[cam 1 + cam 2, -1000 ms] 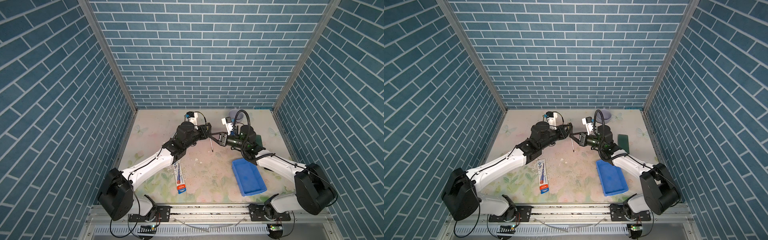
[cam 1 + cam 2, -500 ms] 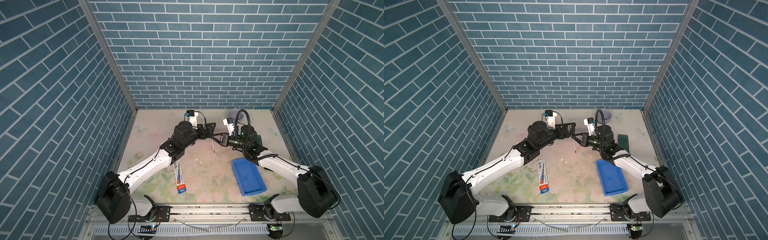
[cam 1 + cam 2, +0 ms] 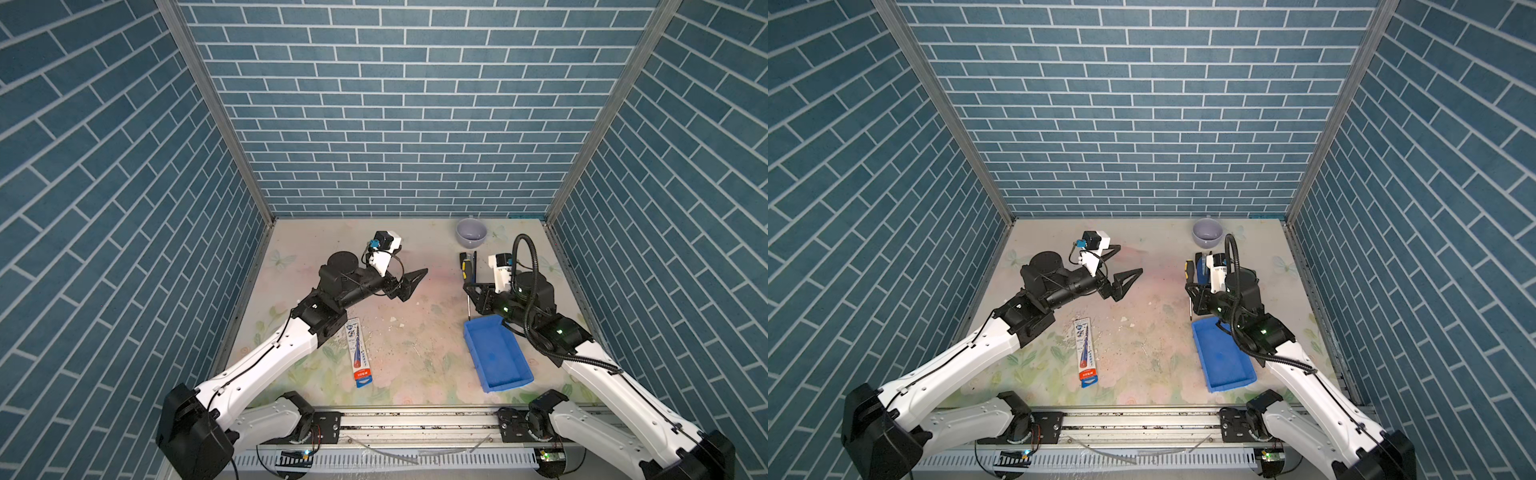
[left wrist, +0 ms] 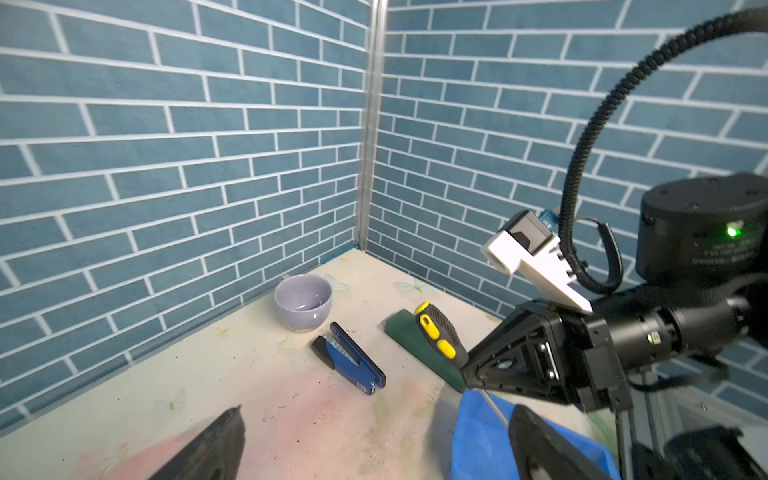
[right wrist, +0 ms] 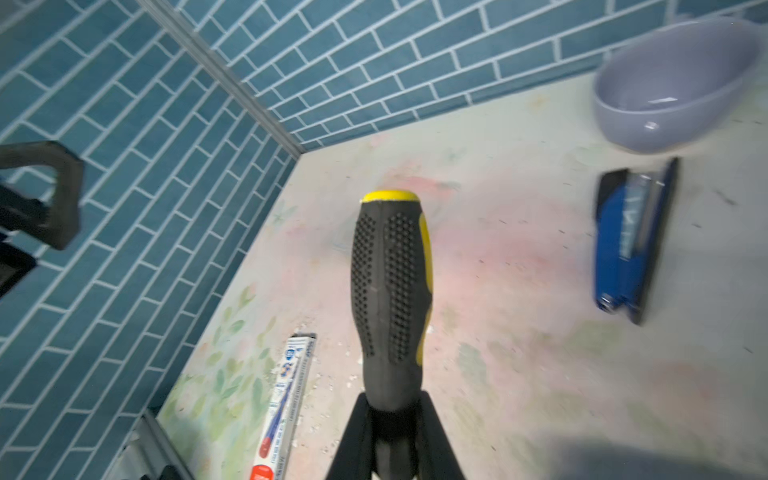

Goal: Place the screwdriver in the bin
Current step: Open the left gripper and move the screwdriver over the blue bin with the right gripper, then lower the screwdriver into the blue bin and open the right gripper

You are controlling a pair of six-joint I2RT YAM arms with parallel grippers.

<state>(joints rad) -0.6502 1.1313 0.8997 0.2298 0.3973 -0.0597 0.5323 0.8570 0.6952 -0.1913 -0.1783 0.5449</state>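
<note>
My right gripper moves back and down next, tilting, and releases the screwdriver (image 3: pixel 465 268) at the blue bin's bottom, which lies below my right gripper, nearer my base.
My right gripper (image 3: pixel 471 291) (image 3: pixel 1194 291) (image 5: pixel 392 424) is shut on the screwdriver (image 3: pixel 465 268) (image 3: pixel 1189 272) (image 5: pixel 390 291) at the base of its black and yellow handle. The handle points toward the back wall. The thin shaft (image 4: pixel 492 405) slants down to just above the far left corner of the blue bin (image 3: pixel 496 359) (image 3: pixel 1225 359) (image 4: pixel 478 436). My left gripper (image 3: pixel 411 264) (image 3: pixel 1125 264) hovers open and empty over the middle of the table, well left of the screwdriver.
Close behind the held screwdriver lies a blue-and-black stapler (image 4: pixel 349 357) (image 5: pixel 631 241). A lilac cup (image 3: pixel 471 233) (image 4: pixel 302 301) stands at the back right. A dark green block (image 4: pixel 415 345) lies beside the right arm. The white-blue packet (image 3: pixel 358 353) (image 5: pixel 282 399) lies front left.
My left gripper has opened, let go of the screwdriver and drawn back to the left. My right gripper has carried the screwdriver right, toward the bin.
</note>
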